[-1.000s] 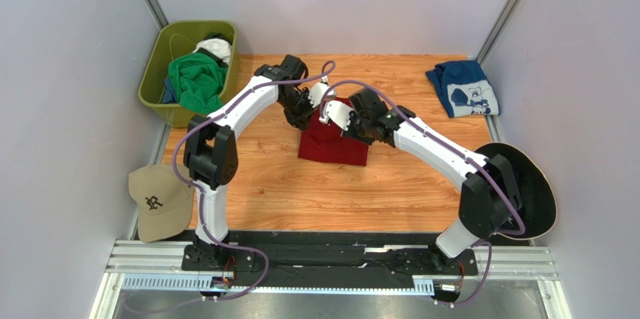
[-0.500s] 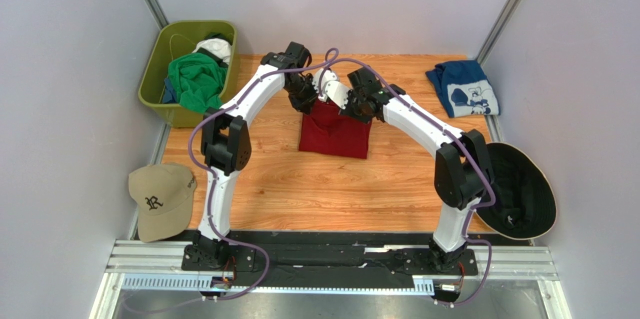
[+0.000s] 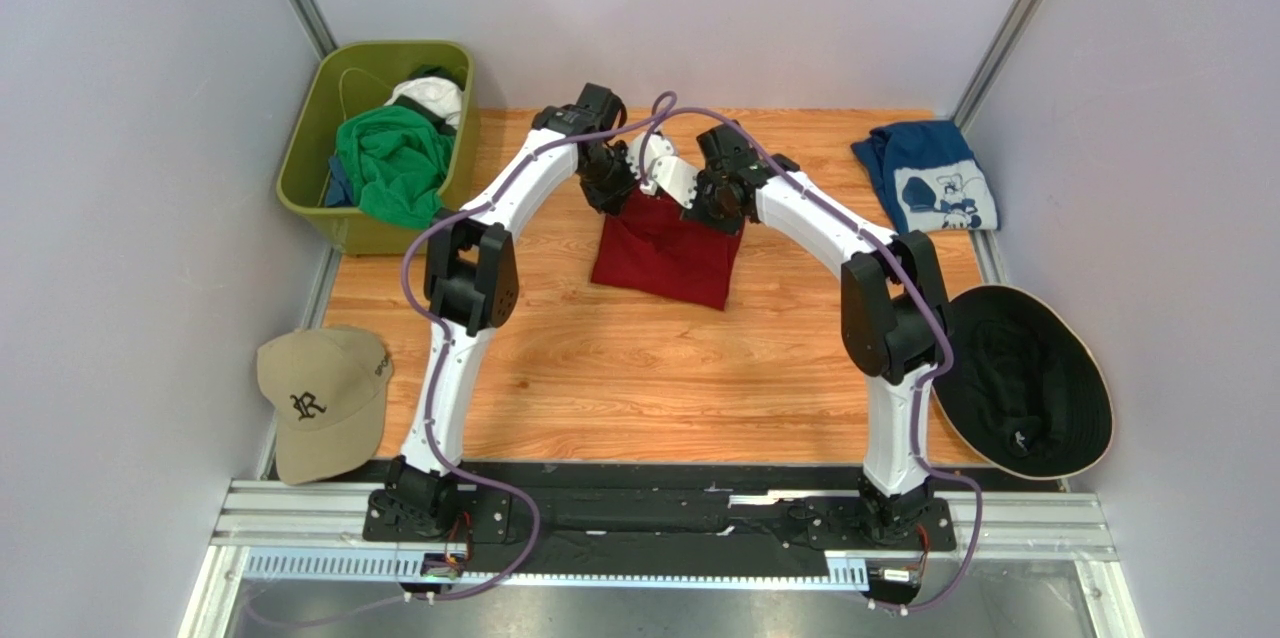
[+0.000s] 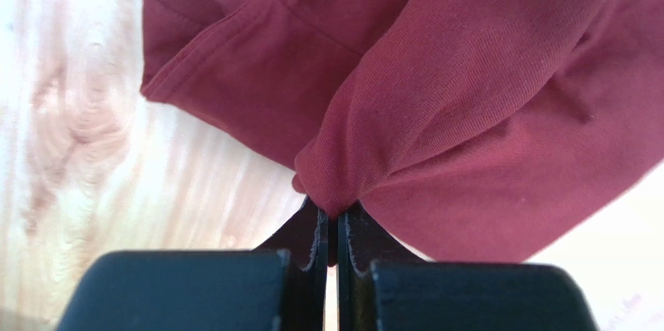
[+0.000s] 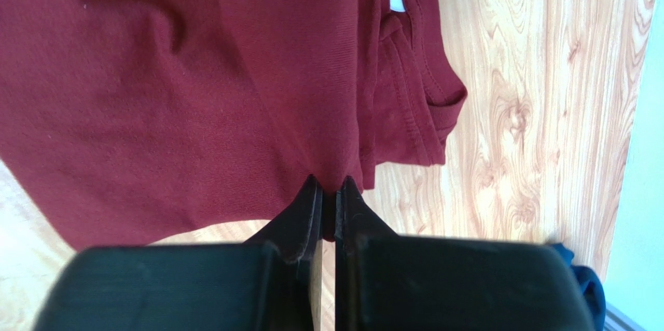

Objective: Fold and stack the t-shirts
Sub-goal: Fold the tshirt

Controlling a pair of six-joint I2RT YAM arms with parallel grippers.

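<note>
The collar layers still stick out uncovered, so the robot's right gripper should move outward and slightly toward the navy-blue t-shirt, then let go of the held edge over them.
The dark red t-shirt (image 3: 661, 256) lies partly folded at the far middle of the wooden table, its far edge lifted. My left gripper (image 3: 613, 199) is shut on a pinch of its cloth (image 4: 405, 97) at the far left corner. My right gripper (image 3: 709, 211) is shut on its far right edge (image 5: 195, 90), near the collar. The navy-blue t-shirt with white print (image 3: 927, 176) lies folded at the far right corner. The green t-shirt (image 3: 394, 161) is bunched in the olive bin (image 3: 305, 166) at the far left.
A tan baseball cap (image 3: 316, 401) lies on the table's near left corner. A black wide-brimmed hat (image 3: 1026, 380) lies at the near right. The bin also holds white and dark cloth. Grey walls close in on both sides.
Both arms have stretched toward the far edge, dragging the red shirt's held edge away from the bases. The shirt has shifted slightly far and turned a little.
</note>
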